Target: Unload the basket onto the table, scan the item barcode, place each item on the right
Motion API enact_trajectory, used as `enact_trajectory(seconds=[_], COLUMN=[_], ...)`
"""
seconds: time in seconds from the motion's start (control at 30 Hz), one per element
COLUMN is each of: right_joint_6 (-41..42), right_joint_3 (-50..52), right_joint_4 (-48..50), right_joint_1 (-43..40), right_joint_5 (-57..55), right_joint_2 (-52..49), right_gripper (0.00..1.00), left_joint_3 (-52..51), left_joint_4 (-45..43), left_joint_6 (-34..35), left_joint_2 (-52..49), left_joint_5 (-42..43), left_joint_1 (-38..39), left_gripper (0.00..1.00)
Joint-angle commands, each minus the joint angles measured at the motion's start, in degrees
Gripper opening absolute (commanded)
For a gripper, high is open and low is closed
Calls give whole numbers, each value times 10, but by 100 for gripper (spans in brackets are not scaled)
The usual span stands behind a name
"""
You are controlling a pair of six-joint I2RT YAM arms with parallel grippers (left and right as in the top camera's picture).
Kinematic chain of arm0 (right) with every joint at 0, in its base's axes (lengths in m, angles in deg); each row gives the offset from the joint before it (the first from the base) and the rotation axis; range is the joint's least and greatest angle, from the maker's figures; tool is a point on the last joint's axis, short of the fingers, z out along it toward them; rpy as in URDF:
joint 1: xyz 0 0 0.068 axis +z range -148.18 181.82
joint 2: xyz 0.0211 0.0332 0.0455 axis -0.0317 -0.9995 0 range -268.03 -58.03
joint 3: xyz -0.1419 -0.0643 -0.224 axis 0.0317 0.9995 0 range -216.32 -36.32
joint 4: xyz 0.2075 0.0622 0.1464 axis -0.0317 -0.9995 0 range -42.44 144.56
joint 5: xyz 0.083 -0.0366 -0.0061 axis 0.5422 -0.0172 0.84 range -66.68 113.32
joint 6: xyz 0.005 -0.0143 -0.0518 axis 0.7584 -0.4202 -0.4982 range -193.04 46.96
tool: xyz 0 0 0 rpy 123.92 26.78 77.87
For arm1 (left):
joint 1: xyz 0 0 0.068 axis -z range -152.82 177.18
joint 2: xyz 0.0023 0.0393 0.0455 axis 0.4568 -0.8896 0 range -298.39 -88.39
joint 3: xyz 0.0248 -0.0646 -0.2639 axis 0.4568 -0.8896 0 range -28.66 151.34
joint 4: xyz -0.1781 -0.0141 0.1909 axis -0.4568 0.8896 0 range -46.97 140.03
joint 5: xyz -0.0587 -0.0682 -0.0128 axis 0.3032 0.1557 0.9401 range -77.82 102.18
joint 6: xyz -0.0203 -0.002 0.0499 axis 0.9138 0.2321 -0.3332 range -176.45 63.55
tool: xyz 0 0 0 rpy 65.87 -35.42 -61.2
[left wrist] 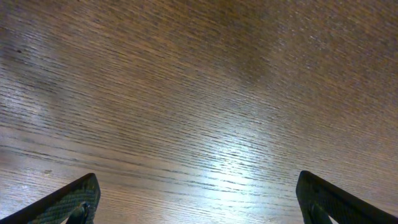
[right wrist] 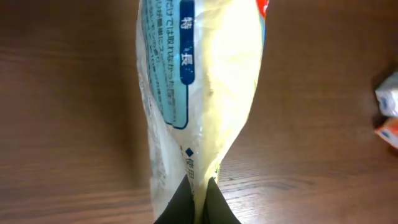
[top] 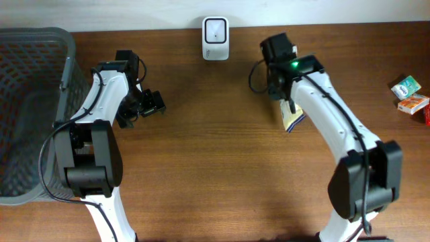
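I need to lower my right gripper back and to the left in the overhead view and release the pouch [top: 293, 121] on the table, as bare wood lies before the scanner.
The item is a pale yellow pouch [right wrist: 211, 81] with a blue printed label. My right gripper [right wrist: 200, 198] is shut on its lower edge, and the thin film is pinched between the two dark fingers. From above, the pouch [top: 293, 121] peeks out from under the right arm, to the right of the white scanner [top: 216, 29] at the table's back edge. No barcode shows on the side of the pouch that I see. My left gripper [top: 144, 106] hangs open left of centre. In its wrist view the left gripper [left wrist: 199, 198] has only bare wood between its fingers.
A grey mesh basket [top: 64, 81] fills the left side, close to the left arm. Small boxes [top: 410, 94] lie at the far right edge and also show as boxes [right wrist: 388, 112] in the right wrist view.
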Motion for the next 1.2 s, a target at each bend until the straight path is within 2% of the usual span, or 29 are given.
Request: enact_trajectory(seconds=[0.0,0.27,0.37,0.4,0.43,0.47,0.5,0.53,0.6,0.8,0.87,1.0,1.13,1.17], right_joint_6=[46,90,90,90,90,90,90,90,90,84,39,-98,-123,-123], right_joint_3=[47,64,64,64,64,64,63,61,47,-57,-73,-52,10,28], right_joint_4=[15,21,33,41,47,58,67,70,66,-29,-41,-45,-15,2], right_joint_1=[24,134,176,188,196,204,208,209,207,154,132,80,75,77], right_joint_5=[-95,-105,-54,-24,8,46,76,95,129,159,195,336,361,361], right_joint_2=[-26,-31,-38,-43,-45,-46,-46,-45,-45,-39,-39,-46,-58,-60], right_gripper=[4,4,4,8,23,49,70,83,97,99,99,99,100,97], left_joint_3=[5,5,5,5,5,5,5,5,5,5,5,5,5,5], left_joint_4=[0,0,0,0,0,0,0,0,0,0,0,0,0,0], left_joint_6=[5,5,5,5,5,5,5,5,5,5,5,5,5,5], left_joint_2=[14,14,14,14,14,14,14,14,14,14,14,14,14,14], left_joint_5=[-6,-6,-6,-6,-6,-6,-6,-6,-6,-6,-6,-6,-6,-6], left_joint_1=[-2,-2,-1,-1,-1,-1,-1,-2,-2,-2,-2,-2,-2,-2], left_gripper=[99,99,99,99,99,99,99,99,99,99,99,99,99,99])
